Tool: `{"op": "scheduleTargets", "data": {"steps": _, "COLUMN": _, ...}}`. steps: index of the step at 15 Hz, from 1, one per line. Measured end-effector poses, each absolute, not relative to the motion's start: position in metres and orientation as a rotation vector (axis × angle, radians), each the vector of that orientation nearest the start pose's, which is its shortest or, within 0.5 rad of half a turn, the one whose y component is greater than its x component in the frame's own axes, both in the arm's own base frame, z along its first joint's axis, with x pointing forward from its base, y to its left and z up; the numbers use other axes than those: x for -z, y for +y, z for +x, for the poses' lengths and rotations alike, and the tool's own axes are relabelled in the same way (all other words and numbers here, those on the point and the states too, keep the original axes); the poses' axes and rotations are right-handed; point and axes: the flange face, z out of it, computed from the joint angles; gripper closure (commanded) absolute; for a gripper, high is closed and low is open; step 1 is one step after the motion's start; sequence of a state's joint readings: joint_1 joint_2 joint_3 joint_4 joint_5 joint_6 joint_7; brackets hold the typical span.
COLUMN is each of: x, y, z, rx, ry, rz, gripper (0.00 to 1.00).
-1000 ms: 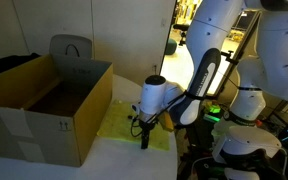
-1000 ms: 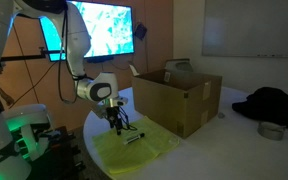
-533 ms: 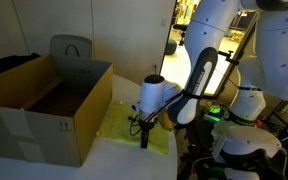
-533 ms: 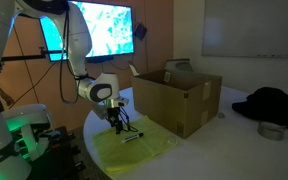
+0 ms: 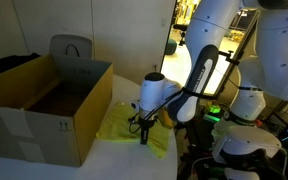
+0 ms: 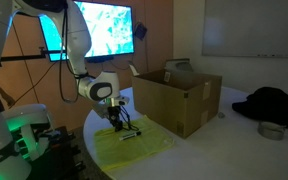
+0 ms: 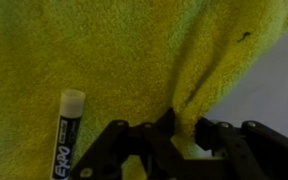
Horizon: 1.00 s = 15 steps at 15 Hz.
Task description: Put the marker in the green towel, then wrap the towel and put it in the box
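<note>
The gripper lifts the pinched fold it holds next, since the marker lies uncovered. It then carries the fold across the marker toward the towel's opposite side (image 6: 125, 156) and releases it.
The yellow-green towel (image 7: 94, 50) lies spread on the table beside the cardboard box (image 5: 44, 105). The white marker (image 7: 67, 135) lies on the towel, to the left of the jaws in the wrist view, and shows as a small dark stick (image 6: 131, 138) in an exterior view. My gripper (image 7: 184, 126) points down at the towel's edge, shut on a raised fold of the cloth pinched between its fingers. In both exterior views the gripper (image 5: 144, 130) (image 6: 117, 121) stands low on the towel (image 5: 119, 125) (image 6: 134, 150), close to the box.
The box (image 6: 179, 95) is open at the top, with a grey chair behind it. A dark garment (image 6: 274, 105) and a small round tin (image 6: 271, 130) lie on the table beyond the box. Robot bases with green lights stand at the table's edge.
The jaws have shut on the towel's edge, bunching a fold between the fingers. The arm has stayed in nearly the same place; the marker has shifted slightly with the cloth.
</note>
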State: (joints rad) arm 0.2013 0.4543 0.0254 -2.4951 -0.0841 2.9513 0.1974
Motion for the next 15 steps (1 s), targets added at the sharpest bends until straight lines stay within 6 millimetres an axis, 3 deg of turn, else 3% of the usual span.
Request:
{"op": "scheduleTargets", "data": {"steps": 8, "x": -0.148, "y": 0.088, "z": 0.431, "rx": 0.059, "ry": -0.132, "rz": -3.136, "gripper": 0.95}}
{"op": "scheduleTargets", "data": {"steps": 11, "x": -0.169, "y": 0.062, "z": 0.426, "rx": 0.109, "ry": 0.001, "rz": -3.124, "gripper": 0.95}}
{"op": "scheduleTargets", "data": {"steps": 15, "x": -0.187, "y": 0.009, "z": 0.425, "rx": 0.165, "ry": 0.323, "rz": -3.081, "gripper": 0.95}}
